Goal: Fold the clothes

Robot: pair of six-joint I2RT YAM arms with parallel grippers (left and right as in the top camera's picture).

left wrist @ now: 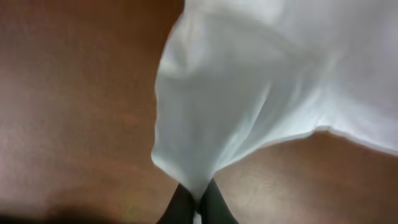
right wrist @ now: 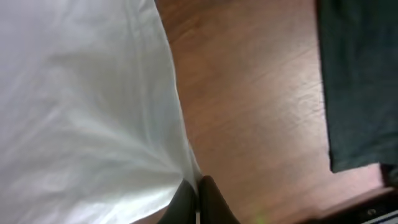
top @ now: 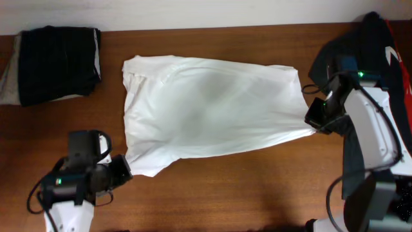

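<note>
Next, my left gripper carries the pinched corner of the T-shirt outward and releases it on the T-shirt's edge nearest the bundle, since that edge lies outward of the gripper.
The white T-shirt [top: 206,109] lies spread across the middle of the wooden table, stretched between my two grippers. My left gripper [top: 123,169] is shut on its near-left corner; in the left wrist view the cloth [left wrist: 249,93] tapers down into the closed black fingers [left wrist: 198,202]. My right gripper [top: 314,124] is shut on the near-right corner; in the right wrist view the white cloth [right wrist: 81,112] ends at the closed fingers [right wrist: 198,198]. The lettering and green label do not show.
A folded black and beige bundle [top: 55,63] lies at the back left. A black garment with red and white marks [top: 367,45] lies at the back right behind the right arm; it also shows in the right wrist view [right wrist: 360,81]. Table front edge runs below.
</note>
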